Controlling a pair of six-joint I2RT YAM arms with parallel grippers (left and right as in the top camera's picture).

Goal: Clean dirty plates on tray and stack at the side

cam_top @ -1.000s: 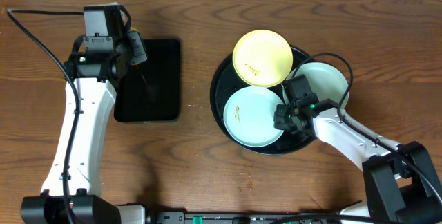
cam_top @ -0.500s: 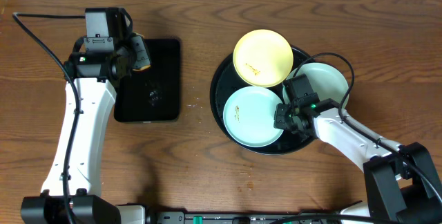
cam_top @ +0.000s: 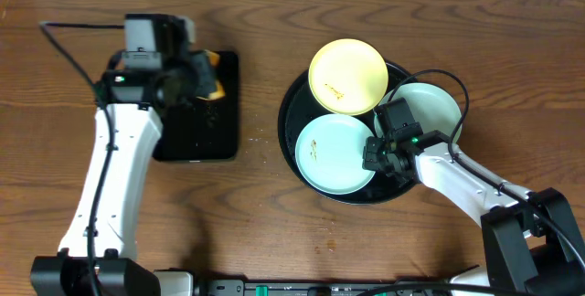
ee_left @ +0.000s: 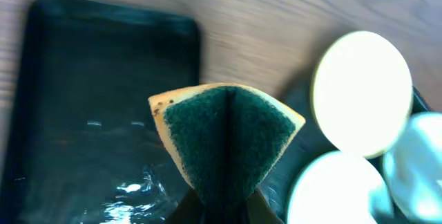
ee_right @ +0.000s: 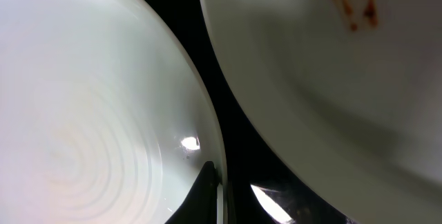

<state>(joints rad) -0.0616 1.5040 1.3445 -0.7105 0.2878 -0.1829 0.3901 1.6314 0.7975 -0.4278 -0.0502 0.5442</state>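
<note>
My left gripper swings onto the front mint plate next and wipes, since that plate bears a smudge. Then it lowers the sponge (cam_top: pixel 210 62) into the rectangular tray (cam_top: pixel 203 138) and releases it.
Three plates lie on the round black tray (cam_top: pixel 286 124): a pale yellow plate (cam_top: pixel 347 75) at the back, a mint plate (cam_top: pixel 331 154) at the front and another mint plate (cam_top: pixel 431 106) on the right, partly under my right arm. My right gripper (cam_top: pixel 373 154) (ee_right: pixel 217 182) is shut on the right rim of the front mint plate (ee_right: pixel 90 113). A neighbouring plate (ee_right: pixel 331 65) carries a reddish-brown smudge. My left gripper (cam_top: pixel 203 69) (ee_left: pixel 224 209) is shut on a folded yellow-and-green sponge (cam_top: pixel 210 62) (ee_left: pixel 224 134), held above the right edge of the rectangular tray.
A smaller rectangular black tray (cam_top: pixel 192 132) (ee_left: pixel 83 99) lies left of the round one, with wet glints on its floor. A strip of bare wood separates the two trays. A cable loops over the right plate.
My left arm has swung right, carrying the sponge from over the rectangular tray's middle to its right edge. The right arm and the plates have stayed put.
</note>
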